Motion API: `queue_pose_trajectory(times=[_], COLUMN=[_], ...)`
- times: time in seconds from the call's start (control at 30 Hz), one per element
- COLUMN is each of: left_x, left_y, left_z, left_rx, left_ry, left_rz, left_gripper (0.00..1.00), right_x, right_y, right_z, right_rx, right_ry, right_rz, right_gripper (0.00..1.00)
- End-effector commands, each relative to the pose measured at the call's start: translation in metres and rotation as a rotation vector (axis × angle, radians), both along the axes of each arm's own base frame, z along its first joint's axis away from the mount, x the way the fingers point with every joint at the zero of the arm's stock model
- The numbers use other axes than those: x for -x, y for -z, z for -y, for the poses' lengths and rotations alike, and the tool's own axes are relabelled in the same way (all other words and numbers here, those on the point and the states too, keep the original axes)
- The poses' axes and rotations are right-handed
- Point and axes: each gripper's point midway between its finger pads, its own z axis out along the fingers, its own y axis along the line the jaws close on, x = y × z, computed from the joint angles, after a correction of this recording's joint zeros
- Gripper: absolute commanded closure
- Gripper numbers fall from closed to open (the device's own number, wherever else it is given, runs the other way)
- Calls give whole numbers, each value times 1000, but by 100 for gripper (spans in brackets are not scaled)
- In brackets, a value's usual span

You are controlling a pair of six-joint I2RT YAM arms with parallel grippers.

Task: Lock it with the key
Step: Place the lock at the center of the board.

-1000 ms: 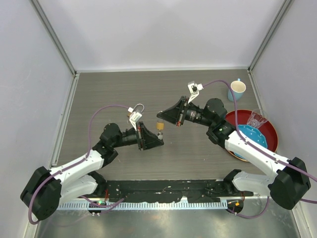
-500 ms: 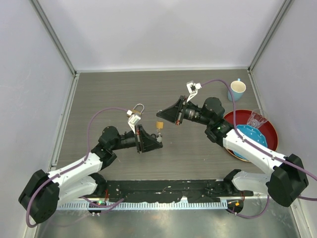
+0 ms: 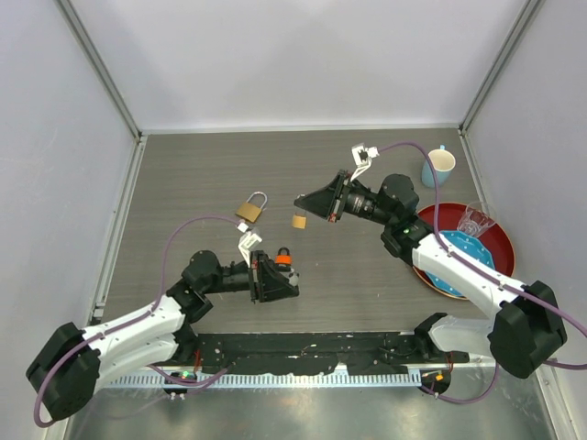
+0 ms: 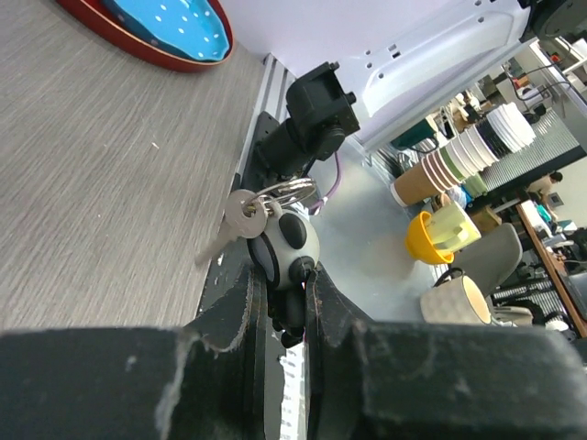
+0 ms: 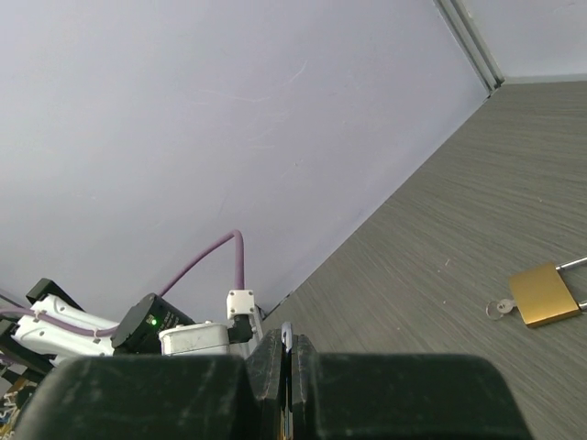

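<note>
The bare tabletop beside the orange padlock's shackle is outward of my left gripper and below it, so next my gripper needs to move outward, tip its fingers down and lower to release.
My right gripper is shut on a thin metal shackle. A small brass padlock hangs just under it, above the table's middle. My left gripper is low near the front edge, shut on a round black-and-white key fob. A ring and a silver key stick out past its tips. A larger brass padlock with a raised shackle lies on the table left of centre. It shows in the right wrist view with a small key beside it.
A red tray at the right holds a blue plate and a clear glass. A light blue mug stands behind it. The black base rail runs along the near edge.
My left arm has drawn back toward the near edge with the key fob, away from the small padlock. My right gripper has moved the small padlock slightly farther away. The larger padlock now shows in full.
</note>
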Motion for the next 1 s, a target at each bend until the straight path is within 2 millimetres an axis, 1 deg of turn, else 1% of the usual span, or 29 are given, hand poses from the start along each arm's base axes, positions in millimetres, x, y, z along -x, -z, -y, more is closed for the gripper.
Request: queue_pose_trajectory(times=[0.0,0.03,0.07,0.13,0.17,0.2,0.23,0.27,0.3,0.4,0.47,0.5,0.57,0.6,0.7,0.77,0.8,0.9,0.97], left_x=[-6,-7,-14,-20,-25,-27,-29,-34,-37,-45,-49,-51,-53,-56,-62,-64,-64,-65,-64], left_y=[-17,-12,-19,-17,-24,-26,-22,-28,-29,-28,-25,-26,-26,-24,-21,-20,-20,-20,-20], left_z=[-3,-3,-4,-6,-8,-9,-10,-12,-12,-15,-17,-17,-17,-18,-19,-19,-19,-18,-18], left_rx=[38,12,20,-6,4,-2,-24,-18,-23,-50,-67,-68,-75,-84,-120,-136,-139,-141,-143], left_ry=[-48,-60,-103,-142,-171,-187,-200,-231,-245,-294,-314,-323,-335,-348,-376,-384,-383,-383,-382], left_rz=[62,60,76,80,95,102,103,113,116,119,114,112,107,101,86,81,80,77,78], left_gripper=[100,100,100,100,100,100,100,100,100,100,100,100,100,100,100,100,100,100,100], right_x=[3,2,1,0,-2,-4,-6,-8,-11,-12,-13,-15,-14,-15,-17,-18,-21,-25,-28], right_y=[-32,-28,-24,-10,-2,11,23,33,51,89,110,116,140,145,172,181,189,197,209], right_z=[-1,0,0,1,1,2,2,2,5,6,6,7,8,8,8,6,4,0,-2], right_rx=[-60,-51,-40,-6,11,32,56,75,110,154,172,174,198,198,214,216,223,224,239], right_ry=[-15,-11,-5,4,11,21,27,38,61,77,82,88,101,106,118,115,112,110,111], right_rz=[85,76,77,47,40,14,-6,-26,-63,-139,-184,-192,-248,-252,-314,-339,-352,-371,-394], right_gripper=[98,98,98,99,98,98,98,98,99,98,99,98,98,98,98,98,98,98,98])
